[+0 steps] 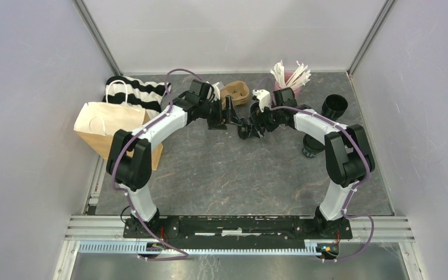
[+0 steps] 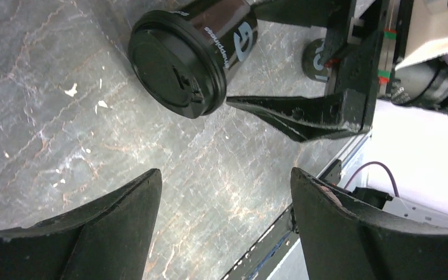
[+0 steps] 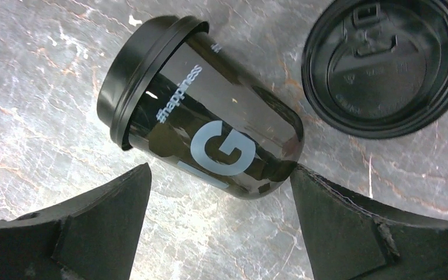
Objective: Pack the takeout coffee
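The cup turns straight next against the touching finger as my right gripper sweeps back. Then the gripper closes, since the cup's base end (image 3: pixel 272 156) lies slanted between its open fingers.
A black lidded coffee cup (image 3: pixel 210 122) with pale lettering lies on its side on the grey table. It also shows in the left wrist view (image 2: pixel 210 41). My right gripper (image 3: pixel 220 168) is open, its jaws astride the cup's base end, and the right fingertip (image 3: pixel 303 181) touches the cup. My left gripper (image 2: pixel 224 175) is open and empty over bare table, with the cup just beyond its tips. In the top view the two grippers (image 1: pixel 220 121) (image 1: pixel 246 131) meet at mid-table and hide this cup. A second round black lid (image 3: pixel 382 64) shows close by. Another black cup (image 1: pixel 333 107) stands at the back right.
A brown paper bag (image 1: pixel 114 125) stands at the left, with striped black-and-white cloth (image 1: pixel 137 92) behind it. The brown pulp carrier (image 1: pixel 237 92) and the pink cup of white sticks (image 1: pixel 289 76) are at the back. A dark round thing (image 1: pixel 310 146) sits by the right arm.
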Robot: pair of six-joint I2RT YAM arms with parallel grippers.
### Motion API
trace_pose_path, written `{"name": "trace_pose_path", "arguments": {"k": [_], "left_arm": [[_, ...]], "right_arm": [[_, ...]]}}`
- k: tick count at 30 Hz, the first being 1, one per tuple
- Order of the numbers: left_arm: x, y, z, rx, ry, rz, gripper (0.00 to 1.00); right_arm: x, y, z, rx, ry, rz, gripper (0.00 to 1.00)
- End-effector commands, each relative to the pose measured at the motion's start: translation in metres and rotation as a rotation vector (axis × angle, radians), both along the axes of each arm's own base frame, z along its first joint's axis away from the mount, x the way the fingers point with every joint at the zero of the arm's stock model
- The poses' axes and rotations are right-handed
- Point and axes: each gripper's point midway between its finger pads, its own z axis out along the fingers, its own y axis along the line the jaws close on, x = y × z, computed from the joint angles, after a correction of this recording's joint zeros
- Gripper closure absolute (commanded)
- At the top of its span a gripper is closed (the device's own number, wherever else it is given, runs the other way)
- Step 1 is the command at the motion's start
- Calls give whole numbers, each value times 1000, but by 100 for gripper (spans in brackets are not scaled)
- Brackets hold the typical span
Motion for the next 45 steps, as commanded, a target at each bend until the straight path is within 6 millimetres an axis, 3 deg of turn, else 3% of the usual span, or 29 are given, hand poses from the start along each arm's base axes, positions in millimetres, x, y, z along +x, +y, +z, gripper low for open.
{"name": "trace_pose_path", "arguments": {"k": [1, 8, 16, 18, 23, 25, 28, 35, 45], "left_arm": [[-14, 10, 13, 6, -9, 12, 12], [-14, 16, 5, -3, 38, 58, 13], [-4, 15, -13, -19, 79, 89, 15], [0, 17, -14, -10, 71, 96, 15], [-4, 19, -13, 3, 70, 82, 15], [-9, 23, -16, 18, 74, 76, 14], [-16, 29, -15, 40, 70, 68, 13], [-27, 49, -4, 58, 50, 88, 11], [-49, 61, 0, 51, 58, 98, 7]], "right_arm": [[17, 22, 20, 102, -91, 76, 5], [-8, 40, 25, 277, 0, 22, 8], [-77, 58, 49, 511, 152, -60, 7], [-75, 43, 46, 428, 124, -94, 7], [-47, 4, 44, 96, -53, -59, 6], [-43, 8, 47, 58, -81, 15, 5], [-46, 32, 51, 46, -119, 116, 4], [-50, 56, 34, 51, -160, 232, 3], [-61, 63, -1, -13, -200, 382, 7]]}}
